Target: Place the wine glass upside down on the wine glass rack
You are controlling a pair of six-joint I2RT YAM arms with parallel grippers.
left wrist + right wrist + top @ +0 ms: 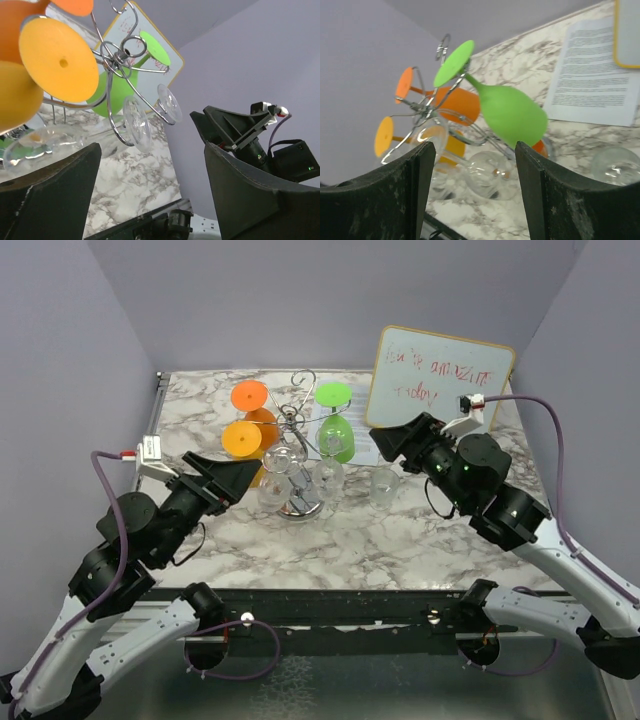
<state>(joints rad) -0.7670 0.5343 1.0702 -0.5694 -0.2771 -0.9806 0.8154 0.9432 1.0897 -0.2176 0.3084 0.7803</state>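
Note:
My right gripper tilts downward next, then lowers to the rim's side away from the rack (pixel 397 479), as there is a clear wine glass still off the rack (pixel 637 161).
The chrome wine glass rack (pixel 300 502) stands mid-table on its disc base. Its loop arms (pixel 122 52) carry two orange glasses (pixel 243 437), a green glass (pixel 336 435) and two clear glasses (pixel 283 472), all hanging bowl down. The green glass (pixel 512 114) and a hanging clear bowl (pixel 487 176) show in the right wrist view. One more clear wine glass (pixel 383 486) stands on the table right of the rack, and its edge shows in the right wrist view (pixel 615 166). My left gripper (pixel 232 480) is open and empty left of the rack. My right gripper (pixel 392 444) is open and empty to its right.
A yellow-framed whiteboard (pixel 440 375) with red writing leans at the back right. A printed sheet (pixel 595 75) lies on the marble to the left of it. Purple walls close in the table on three sides.

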